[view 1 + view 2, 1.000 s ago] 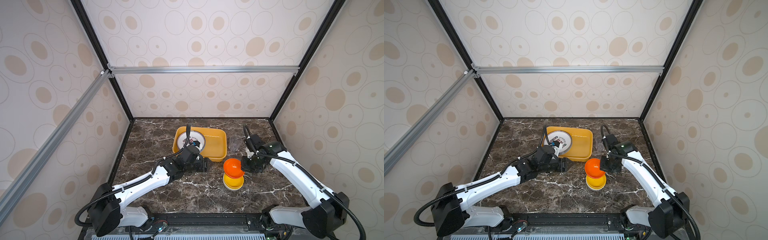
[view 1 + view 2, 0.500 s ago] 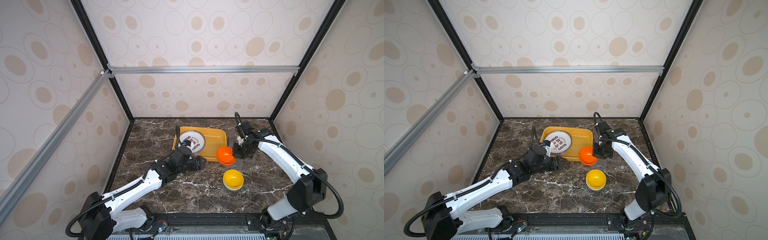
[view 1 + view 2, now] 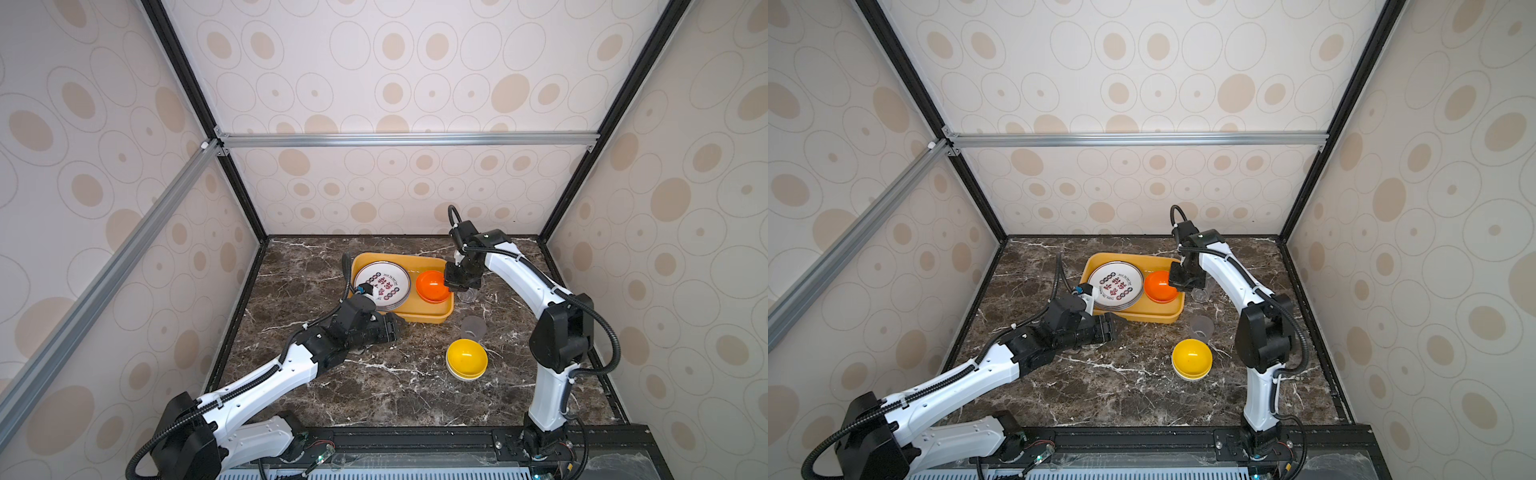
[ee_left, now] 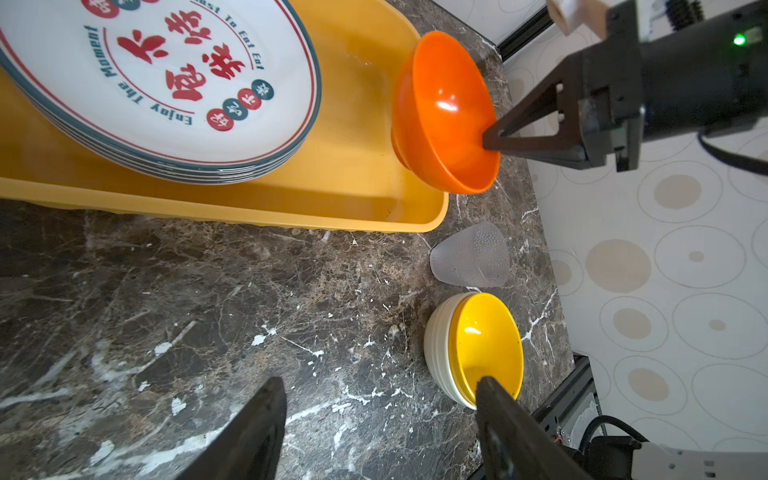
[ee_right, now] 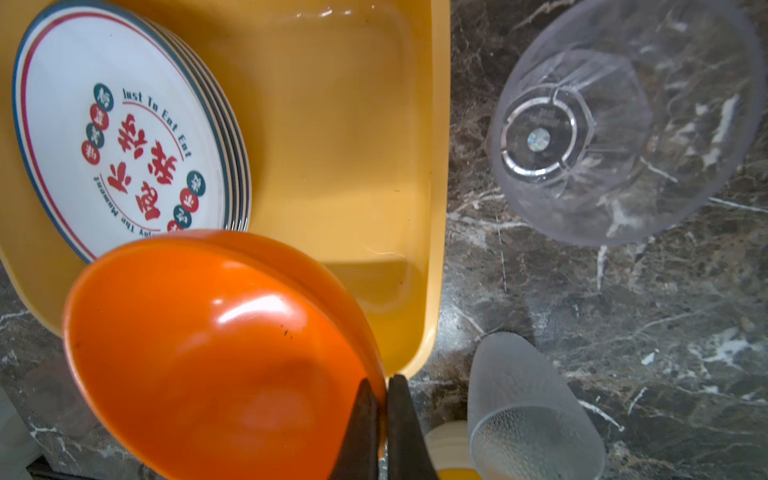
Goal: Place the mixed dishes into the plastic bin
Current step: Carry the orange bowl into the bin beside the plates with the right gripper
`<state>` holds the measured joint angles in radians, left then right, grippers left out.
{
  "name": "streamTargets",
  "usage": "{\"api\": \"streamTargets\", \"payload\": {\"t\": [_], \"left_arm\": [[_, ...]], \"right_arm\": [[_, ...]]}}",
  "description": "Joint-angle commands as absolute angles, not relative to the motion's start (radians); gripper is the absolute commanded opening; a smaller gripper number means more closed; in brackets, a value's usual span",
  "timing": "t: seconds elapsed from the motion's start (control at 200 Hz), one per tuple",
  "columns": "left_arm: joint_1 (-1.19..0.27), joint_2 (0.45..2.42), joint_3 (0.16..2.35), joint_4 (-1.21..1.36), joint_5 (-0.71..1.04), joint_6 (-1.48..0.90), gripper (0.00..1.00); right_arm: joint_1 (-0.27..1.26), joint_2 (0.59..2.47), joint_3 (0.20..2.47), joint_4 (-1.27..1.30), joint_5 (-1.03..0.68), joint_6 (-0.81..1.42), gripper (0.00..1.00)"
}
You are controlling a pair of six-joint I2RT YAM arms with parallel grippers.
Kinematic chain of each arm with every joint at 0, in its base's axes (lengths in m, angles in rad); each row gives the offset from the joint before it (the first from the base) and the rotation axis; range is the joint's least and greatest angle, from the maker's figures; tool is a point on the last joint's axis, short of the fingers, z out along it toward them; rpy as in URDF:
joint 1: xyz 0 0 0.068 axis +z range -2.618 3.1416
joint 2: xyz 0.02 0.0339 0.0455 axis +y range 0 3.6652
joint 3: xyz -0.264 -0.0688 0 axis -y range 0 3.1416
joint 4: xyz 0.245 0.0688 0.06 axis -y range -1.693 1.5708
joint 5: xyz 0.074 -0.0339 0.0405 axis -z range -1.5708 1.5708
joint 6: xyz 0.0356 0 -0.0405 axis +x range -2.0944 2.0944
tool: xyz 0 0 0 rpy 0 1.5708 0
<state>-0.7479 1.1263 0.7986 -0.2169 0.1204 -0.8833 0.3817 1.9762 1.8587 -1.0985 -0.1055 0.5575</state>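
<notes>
The right gripper moves the orange bowl outward and down onto the bare far part of the bin's bottom beside the plates next and releases the bowl's rim.
My right gripper is shut on the rim of the orange bowl, holding it tilted over the right end of the plastic bin. A stack of white plates with red characters lies in the bin's left half. My left gripper is open and empty, high over the marble just in front of the bin. A yellow bowl sits nested in an off-white bowl on the table at front right. A frosted greyish cup stands upright behind it, and a clear cup stands right of the bin.
The dark marble table is boxed in by patterned walls with black frame posts. The right arm arches over the clear cup. The left arm lies across the front left of the table.
My right gripper lifted the orange bowl off the yellow bowl and carried it back and left, over the bin. My left gripper drew back slightly from the bin's front edge, still open.
</notes>
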Motion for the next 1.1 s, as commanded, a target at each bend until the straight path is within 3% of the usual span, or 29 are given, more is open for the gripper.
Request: {"api": "streamTargets", "payload": {"t": [0.0, 0.425, 1.095], "left_arm": [[-0.732, 1.093, 0.796, -0.239, 0.094, -0.901, 0.72], [-0.715, 1.074, 0.773, -0.255, 0.094, -0.908, 0.72], [-0.706, 1.054, 0.762, -0.268, 0.092, -0.922, 0.72]], "right_arm": [[0.365, 2.027, 1.943, -1.118, -0.085, 0.570, 0.00], [0.348, 2.278, 2.190, -1.149, -0.056, 0.607, 0.00], [0.338, 2.391, 2.277, -1.137, -0.026, 0.633, 0.00]]}}
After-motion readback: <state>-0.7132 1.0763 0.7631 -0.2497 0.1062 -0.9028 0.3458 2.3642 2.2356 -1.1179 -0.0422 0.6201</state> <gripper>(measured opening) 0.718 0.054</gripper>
